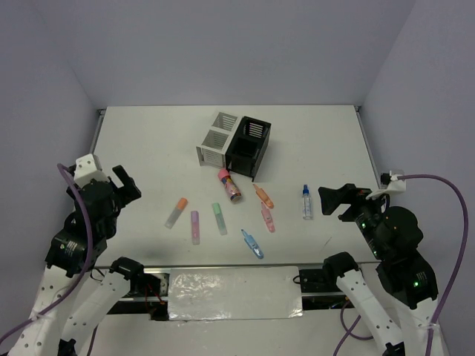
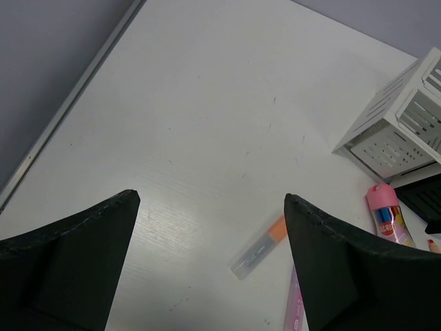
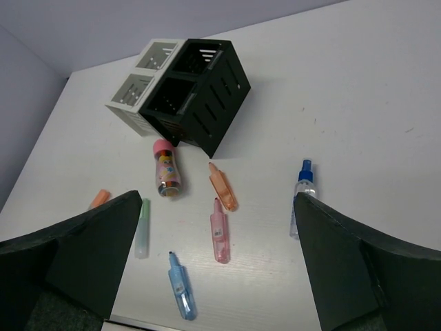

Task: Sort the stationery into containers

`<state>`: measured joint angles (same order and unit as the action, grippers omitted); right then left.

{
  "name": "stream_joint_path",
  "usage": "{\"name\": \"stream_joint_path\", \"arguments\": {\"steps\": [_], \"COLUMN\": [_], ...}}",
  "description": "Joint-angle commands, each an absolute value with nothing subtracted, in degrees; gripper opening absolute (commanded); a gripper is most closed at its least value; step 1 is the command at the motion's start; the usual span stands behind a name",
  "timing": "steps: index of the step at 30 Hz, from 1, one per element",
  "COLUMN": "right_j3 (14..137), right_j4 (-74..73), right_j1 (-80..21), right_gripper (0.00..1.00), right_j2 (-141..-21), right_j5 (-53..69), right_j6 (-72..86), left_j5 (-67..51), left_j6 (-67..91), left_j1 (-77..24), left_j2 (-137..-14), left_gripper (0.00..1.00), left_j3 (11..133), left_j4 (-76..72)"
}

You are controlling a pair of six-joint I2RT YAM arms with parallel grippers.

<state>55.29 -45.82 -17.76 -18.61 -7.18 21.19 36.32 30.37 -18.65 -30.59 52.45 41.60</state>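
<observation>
The orange highlighter's clear body [image 1: 174,217] [image 2: 254,256] lies below my left gripper, to its right in the top view, so I will move over and lower my open fingers around it.
The stationery lies loose in front of two containers, a white one [image 1: 215,139] and a black one [image 1: 249,146], standing side by side. A pink tube [image 1: 230,185] rests just before them. Left to right lie an orange highlighter [image 1: 177,212], purple [image 1: 195,227], green [image 1: 219,219], a blue pen [image 1: 251,243], pink [image 1: 267,218], orange [image 1: 263,196] and a clear blue-capped bottle [image 1: 307,202]. My left gripper [image 1: 122,185] hangs open left of the orange highlighter [image 2: 258,254]. My right gripper [image 1: 338,200] is open beside the bottle [image 3: 303,193], holding nothing.
A raised rim [image 1: 98,126] runs along the table's left edge, and walls close in on three sides. A strip of silver foil [image 1: 234,293] covers the near edge between the arm bases.
</observation>
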Motion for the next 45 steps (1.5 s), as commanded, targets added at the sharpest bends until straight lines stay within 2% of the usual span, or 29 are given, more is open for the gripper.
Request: {"name": "stream_joint_path", "arguments": {"steps": [1, 4, 8, 12, 14, 24, 32, 36, 39, 40, 45], "right_j3": [55.6, 55.8, 55.5, 54.9, 53.9, 45.5, 43.9, 44.2, 44.9, 45.0, 45.1], "right_j4": [-42.8, -43.0, -42.7, -41.5, -39.1, -29.4, -27.7, -27.8, -28.1, -28.1, -28.3], "right_j1": [-17.8, -17.9, -17.9, -17.9, -17.9, -17.9, -17.9, -17.9, -18.0, -17.9, -17.9], "right_gripper": [1.0, 1.0, 1.0, 1.0, 1.0, 1.0, 1.0, 1.0, 1.0, 1.0, 1.0], "right_j2": [-18.8, -20.9, -25.1, -27.0, -26.4, -30.1, -29.5, -29.9, -29.5, -29.4, -29.0], "right_j5": [-7.3, -4.4, 2.1, 9.6, 9.3, 21.0, 23.3, 23.3, 23.1, 23.1, 22.9], "right_j6": [21.5, 20.6, 18.6, 16.1, 16.7, 19.2, 19.7, 20.0, 20.2, 20.3, 20.6], "left_j5": [37.3, 36.0, 28.5, 22.3, 21.1, 11.5, 12.0, 11.8, 13.1, 13.6, 16.0], "left_j6": [31.5, 30.9, 34.6, 37.2, 39.4, 40.9, 39.2, 39.5, 40.3, 40.3, 43.5], "left_j1": [-18.4, -18.4, -18.4, -18.4, -18.5, -18.5, -18.8, -18.9, -19.2, -19.4, -21.3], "left_j2": [-30.8, -33.1, -41.8, -51.7, -55.8, -67.8, -74.8, -78.1, -79.5, -79.8, -80.0], "left_gripper": [0.99, 0.99, 0.99, 0.99, 0.99, 0.99, 0.97, 0.89, 0.77, 0.69, 0.66], "left_j3": [52.3, 52.4, 56.8, 55.4, 54.3, 40.4, 39.6, 39.6, 39.0, 39.1, 38.1], "left_j4": [39.6, 39.2, 46.0, 44.7, 45.1, 27.9, 23.1, 22.3, 22.6, 23.1, 24.3]}}
